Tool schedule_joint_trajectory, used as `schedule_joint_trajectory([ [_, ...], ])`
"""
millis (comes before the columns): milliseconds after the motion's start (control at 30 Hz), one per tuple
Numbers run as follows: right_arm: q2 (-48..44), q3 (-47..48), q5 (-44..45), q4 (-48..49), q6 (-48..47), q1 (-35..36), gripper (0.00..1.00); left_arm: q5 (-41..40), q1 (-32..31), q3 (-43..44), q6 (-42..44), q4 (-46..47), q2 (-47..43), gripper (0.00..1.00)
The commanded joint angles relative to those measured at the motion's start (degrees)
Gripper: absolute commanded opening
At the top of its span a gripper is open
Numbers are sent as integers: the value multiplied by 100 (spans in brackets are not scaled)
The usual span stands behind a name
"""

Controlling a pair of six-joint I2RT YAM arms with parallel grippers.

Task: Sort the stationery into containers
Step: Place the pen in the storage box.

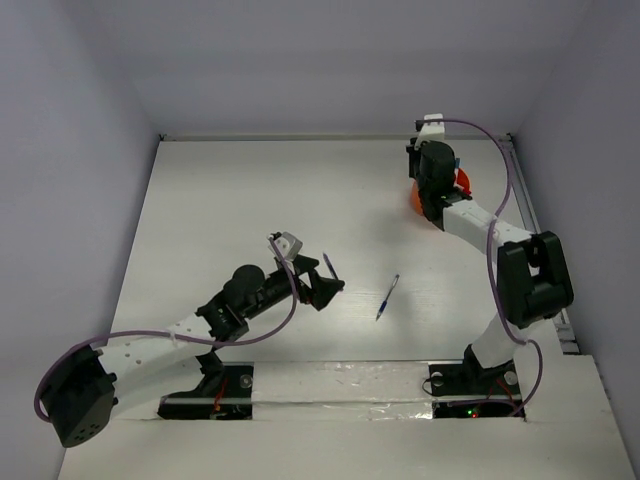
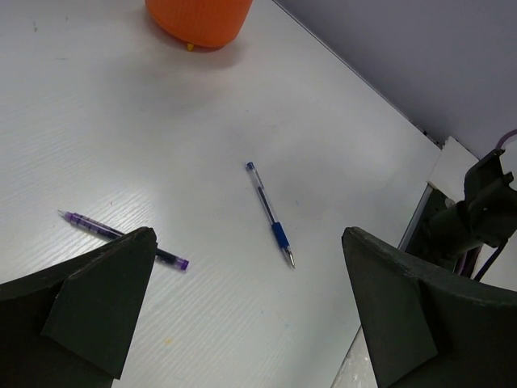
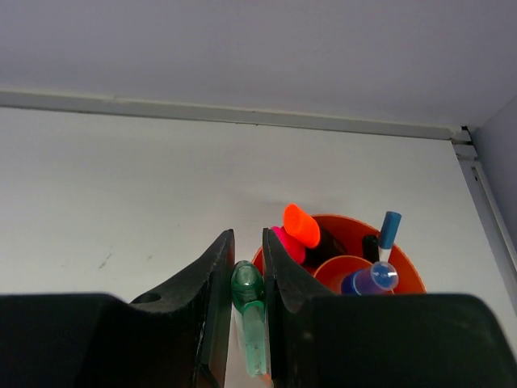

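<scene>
I should lower my right gripper and release the pale green pen (image 3: 250, 319) into the orange cup below it, since other stationery already stands there.
My right gripper (image 3: 246, 279) is shut on a pale green pen (image 3: 250, 319) and holds it just left of the orange cup (image 3: 408, 279) near the back wall. The cup holds an orange-capped marker (image 3: 301, 225), a pink highlighter (image 3: 287, 242), a blue-capped pen (image 3: 388, 230) and a purple piece (image 3: 370, 279). From above, the right gripper (image 1: 435, 185) covers most of the cup (image 1: 416, 197). My left gripper (image 1: 325, 285) is open and empty above the table. A blue pen (image 2: 271, 214) and a purple pen (image 2: 121, 234) lie on the table ahead of it; the blue pen (image 1: 387, 297) also shows from above.
The back wall (image 3: 242, 48) stands close behind the cup. The table's right edge with a rail (image 1: 545, 220) runs beside the right arm. The arm bases (image 1: 225, 385) sit at the near edge.
</scene>
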Motion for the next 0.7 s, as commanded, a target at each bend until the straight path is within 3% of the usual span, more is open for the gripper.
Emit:
schedule_joint_trajectory([
  [0,253,369,48,596,-536,-45,0,-81,5,-29,85,281,-168,99],
  [533,764,168,101,1097,-756,-212,0,-116,5,-2,120,325,-1,99],
  [667,737,53,101,1133,-651,-212,18,-116,5,15,129,334,52,99],
])
